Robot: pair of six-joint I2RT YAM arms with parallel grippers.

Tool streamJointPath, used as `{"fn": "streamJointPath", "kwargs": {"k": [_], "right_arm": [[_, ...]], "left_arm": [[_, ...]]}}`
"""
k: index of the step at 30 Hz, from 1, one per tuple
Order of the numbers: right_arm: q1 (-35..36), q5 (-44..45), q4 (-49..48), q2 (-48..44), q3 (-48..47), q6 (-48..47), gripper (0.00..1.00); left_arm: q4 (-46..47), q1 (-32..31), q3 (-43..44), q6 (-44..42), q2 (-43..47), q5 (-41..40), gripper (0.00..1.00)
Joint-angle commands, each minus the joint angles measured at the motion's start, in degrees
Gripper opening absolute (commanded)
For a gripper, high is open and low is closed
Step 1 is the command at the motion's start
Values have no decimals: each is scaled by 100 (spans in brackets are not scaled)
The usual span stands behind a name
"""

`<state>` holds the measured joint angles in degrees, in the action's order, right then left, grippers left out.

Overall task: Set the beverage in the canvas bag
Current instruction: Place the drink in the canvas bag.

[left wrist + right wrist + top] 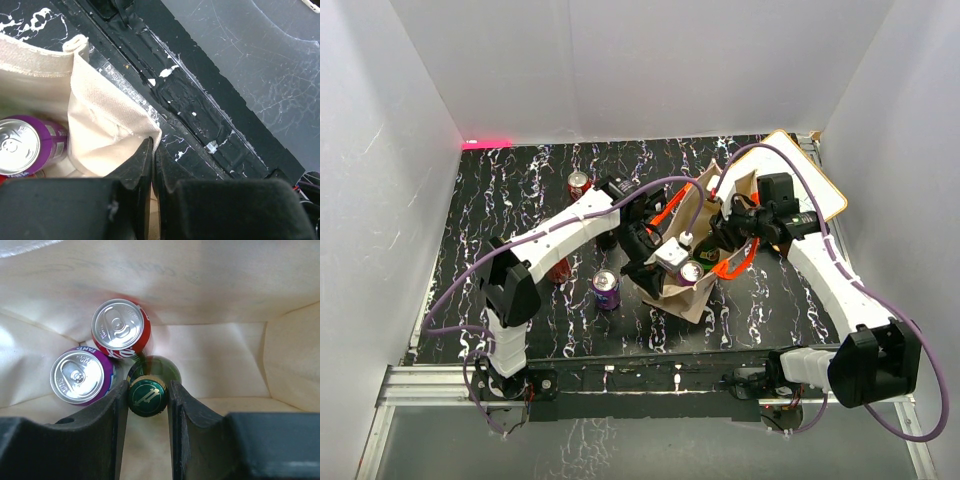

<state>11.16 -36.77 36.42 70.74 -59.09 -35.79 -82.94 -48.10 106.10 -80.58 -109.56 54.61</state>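
My right gripper is already inside the bag, and the purple can (77, 376) lies left in the wrist view. I should move the bottle (145, 398) toward that can and release the cap.
The beige canvas bag (686, 296) with orange handles (731, 266) stands open mid-table. My left gripper (646, 246) is shut on the bag's rim (102, 117) at its left side, with the cloth pinched between the fingers. My right gripper (147, 386) reaches down inside the bag (215, 285), its fingers closed on the cap of an upright green bottle (145, 398). A red can (119, 325) and a purple can (77, 376) stand on the bag's floor beside the bottle. The purple can also shows in the left wrist view (25, 145).
Outside the bag, a purple can (606, 288) stands left of it, a red can (578, 183) stands at the back, and another red can (560, 270) is partly hidden by my left arm. A wooden board (810, 180) lies at the back right.
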Motion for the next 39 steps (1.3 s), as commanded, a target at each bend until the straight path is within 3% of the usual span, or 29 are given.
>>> {"fn": "streamJointPath", "kwargs": {"k": [1,9,20,39], "right_arm": [[17,-226,1081,17,14,-641,8],[18,-250,1615,215,-464,-990,8],[102,-883,2465,710,-1492,-1117,8],[463,-1265,2193,424,-1209,-905,8]], "left_arm": [[80,-22,-201,-923,-258,54,3],[76,45,-155,-1040,-250,-51,16],[76,151,23,-1145,-392,-141,15],[85,170,126,-945,-473,-276,16]]}}
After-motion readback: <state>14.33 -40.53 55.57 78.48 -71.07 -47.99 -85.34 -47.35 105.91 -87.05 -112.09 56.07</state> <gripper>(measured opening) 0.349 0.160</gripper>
